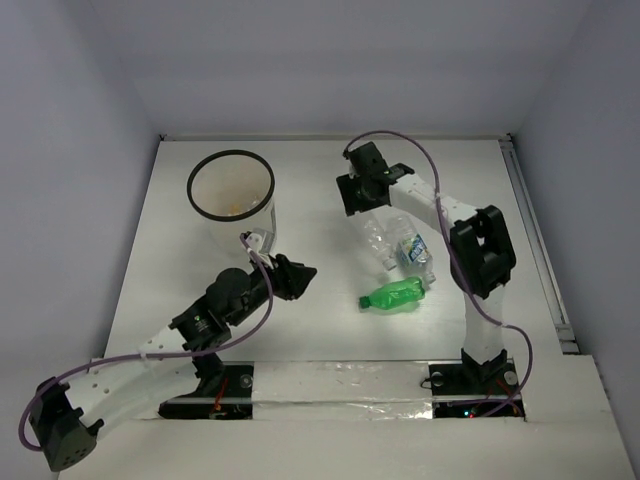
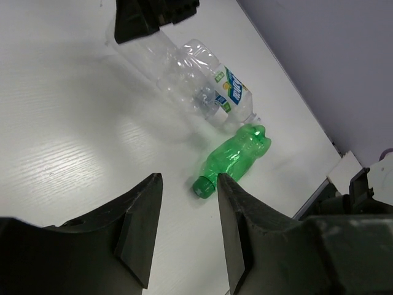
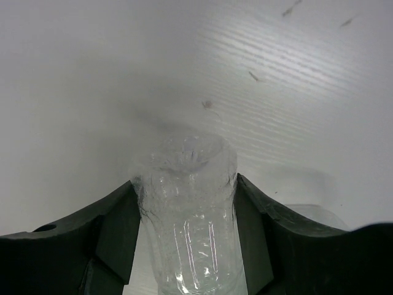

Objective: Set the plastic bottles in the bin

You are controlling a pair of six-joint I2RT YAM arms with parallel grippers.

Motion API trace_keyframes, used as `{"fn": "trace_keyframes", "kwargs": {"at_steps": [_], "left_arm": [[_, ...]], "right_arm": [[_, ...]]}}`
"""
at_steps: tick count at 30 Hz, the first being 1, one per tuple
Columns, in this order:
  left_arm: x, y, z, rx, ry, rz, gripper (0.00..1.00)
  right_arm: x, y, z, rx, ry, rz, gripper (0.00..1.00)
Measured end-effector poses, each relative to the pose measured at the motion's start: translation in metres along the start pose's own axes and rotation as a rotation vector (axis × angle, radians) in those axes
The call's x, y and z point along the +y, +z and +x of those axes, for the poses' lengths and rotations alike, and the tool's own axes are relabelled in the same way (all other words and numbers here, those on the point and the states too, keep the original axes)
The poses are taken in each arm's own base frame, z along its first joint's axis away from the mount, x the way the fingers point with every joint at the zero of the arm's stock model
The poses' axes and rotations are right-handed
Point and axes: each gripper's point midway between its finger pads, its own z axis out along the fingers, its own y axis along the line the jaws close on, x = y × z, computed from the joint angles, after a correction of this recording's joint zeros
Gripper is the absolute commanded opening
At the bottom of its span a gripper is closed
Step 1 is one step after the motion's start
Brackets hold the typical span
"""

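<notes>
The bin stands to the right gripper's left in the top view, so the right gripper should lift, carry the bottle between its fingers over the bin's opening (image 1: 231, 187) and let it go.
The white bin (image 1: 232, 222) with a black rim stands at the back left. My right gripper (image 1: 366, 205) is shut on the base end of a clear bottle (image 1: 377, 238), which fills the gap between its fingers in the right wrist view (image 3: 187, 215). A second clear bottle with a blue-and-white label (image 1: 413, 250) lies beside it, and a green bottle (image 1: 396, 294) lies in front. My left gripper (image 1: 303, 272) is open and empty, left of the green bottle (image 2: 236, 157), whose cap points at it. The labelled bottle (image 2: 224, 92) lies beyond.
A small yellowish thing (image 1: 235, 210) lies inside the bin. The table's right edge has a metal rail (image 1: 535, 240). White walls close off the back and sides. The right arm's gripper (image 2: 153, 15) shows at the top of the left wrist view.
</notes>
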Motion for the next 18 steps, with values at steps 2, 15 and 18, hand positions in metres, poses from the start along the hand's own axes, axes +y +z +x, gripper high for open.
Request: {"fn": "trace_keyframes", "kwargs": {"at_steps": [2, 15, 18], "left_arm": [[-0.002, 0.003, 0.004, 0.012, 0.001, 0.014, 0.39], [-0.010, -0.003, -0.007, -0.053, -0.044, 0.054, 0.39], [-0.028, -0.016, -0.049, -0.162, -0.061, 0.087, 0.39]], "right_arm": [[0.004, -0.019, -0.023, -0.073, 0.021, -0.024, 0.49], [0.053, -0.284, -0.212, -0.885, 0.216, -0.433, 0.50], [0.078, -0.317, -0.233, -0.993, 0.256, -0.575, 0.51]]}}
